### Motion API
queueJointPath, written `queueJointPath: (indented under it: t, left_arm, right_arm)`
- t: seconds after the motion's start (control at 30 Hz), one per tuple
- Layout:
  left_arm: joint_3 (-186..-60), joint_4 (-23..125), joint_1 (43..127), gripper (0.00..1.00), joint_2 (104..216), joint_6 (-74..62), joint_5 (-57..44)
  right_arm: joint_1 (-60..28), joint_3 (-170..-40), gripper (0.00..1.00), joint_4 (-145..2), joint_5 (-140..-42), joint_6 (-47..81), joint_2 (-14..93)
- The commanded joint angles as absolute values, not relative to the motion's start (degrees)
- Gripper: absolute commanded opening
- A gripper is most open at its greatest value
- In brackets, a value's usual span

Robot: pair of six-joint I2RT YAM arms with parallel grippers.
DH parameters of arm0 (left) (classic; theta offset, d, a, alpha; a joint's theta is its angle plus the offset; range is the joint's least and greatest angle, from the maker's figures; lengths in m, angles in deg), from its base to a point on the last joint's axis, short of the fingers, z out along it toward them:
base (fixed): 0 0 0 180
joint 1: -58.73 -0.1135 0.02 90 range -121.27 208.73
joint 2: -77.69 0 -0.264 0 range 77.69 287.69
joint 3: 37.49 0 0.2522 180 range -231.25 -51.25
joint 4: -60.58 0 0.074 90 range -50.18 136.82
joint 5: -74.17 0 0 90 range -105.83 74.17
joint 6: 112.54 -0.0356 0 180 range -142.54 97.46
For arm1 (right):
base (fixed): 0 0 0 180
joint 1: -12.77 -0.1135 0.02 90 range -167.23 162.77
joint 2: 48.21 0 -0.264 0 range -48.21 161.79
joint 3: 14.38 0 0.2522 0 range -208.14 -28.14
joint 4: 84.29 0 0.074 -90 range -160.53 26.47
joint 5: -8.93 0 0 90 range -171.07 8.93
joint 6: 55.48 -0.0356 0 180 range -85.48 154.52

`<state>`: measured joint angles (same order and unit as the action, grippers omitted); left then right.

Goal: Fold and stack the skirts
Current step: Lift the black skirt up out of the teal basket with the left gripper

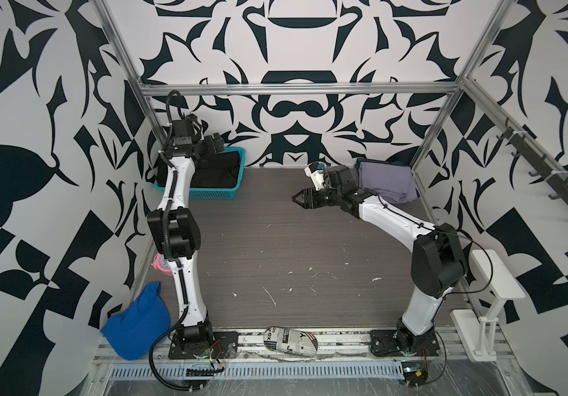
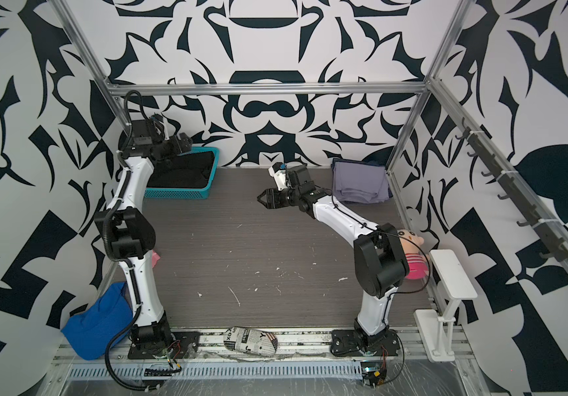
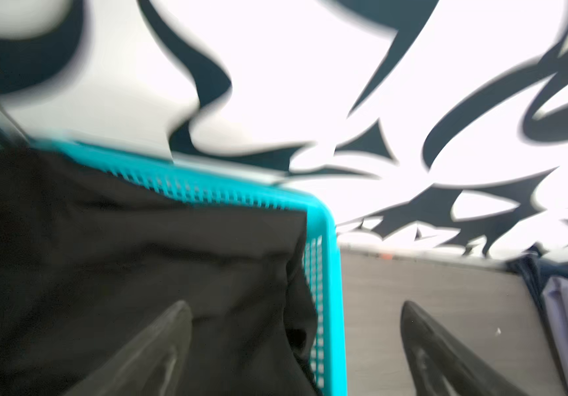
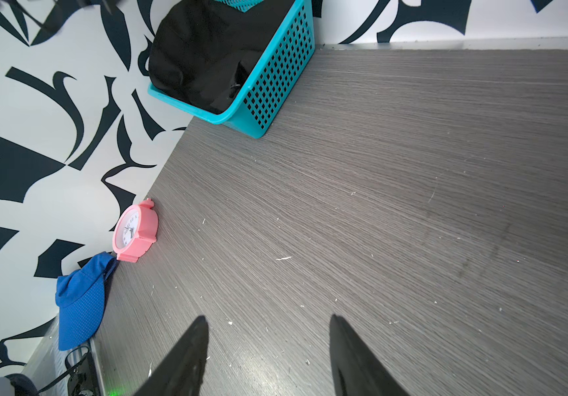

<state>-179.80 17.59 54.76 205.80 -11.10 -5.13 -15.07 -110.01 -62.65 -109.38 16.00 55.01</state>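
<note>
My left gripper lowers its open fingers past the basket's rim next, onto the black skirt's upper folds, which lie uncovered below inside the teal basket (image 1: 214,194).
A black skirt (image 1: 219,173) (image 4: 200,51) lies bunched in a teal basket (image 1: 214,194) (image 3: 325,219) at the back left. My left gripper (image 1: 219,144) (image 3: 294,303) hovers over the basket's right rim, open, with nothing between its fingers and the black skirt (image 3: 138,257) below. At the back right, a folded pale lavender skirt (image 1: 389,181) (image 2: 359,185) rests on the table, with a dark blue denim skirt (image 3: 529,274) showing at its far edge. Near the table's middle back, my right gripper (image 1: 295,199) (image 4: 268,318) is open and empty above bare table.
A pink alarm clock (image 4: 137,231) stands by the left wall. A bright blue mesh cap (image 1: 135,322) lies at the front left. A newspaper-print bundle (image 1: 291,339) sits on the front rail. A plush doll (image 2: 413,253) and a white stand (image 1: 491,284) are at the right.
</note>
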Motion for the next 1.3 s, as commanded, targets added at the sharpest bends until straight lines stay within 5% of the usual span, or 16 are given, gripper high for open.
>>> queueJointPath:
  t: [0.0, 0.93, 1.07, 1.13, 1.2, 1.27]
  left_arm:
    - [-176.60, 14.86, 55.57, 1.00, 206.48, -13.62, -6.13]
    - [-192.66, 4.94, 57.00, 1.00, 231.08, -24.46, -24.56]
    - [-192.78, 6.67, 57.00, 0.86, 232.33, -25.02, -26.96]
    - [-192.53, 7.71, 56.91, 0.69, 232.46, -25.19, -26.78]
    - [-192.55, 8.36, 56.96, 0.39, 232.18, -25.05, -26.63]
    - [-192.24, 8.98, 56.91, 0.28, 231.17, -24.85, -26.29]
  right_arm:
    - [-14.98, -111.02, 0.60, -64.20, -110.07, 16.19, 53.67]
    - [-14.93, -112.64, 0.59, -63.05, -110.11, 15.34, 56.11]
    - [-15.06, -112.73, 0.58, -62.86, -109.97, 15.11, 55.87]
    - [-15.20, -112.82, 0.58, -62.89, -109.94, 14.86, 56.00]
    - [-15.50, -113.28, 0.58, -62.49, -109.99, 14.86, 56.35]
    - [-15.77, -113.70, 0.57, -62.08, -110.08, 14.98, 56.65]
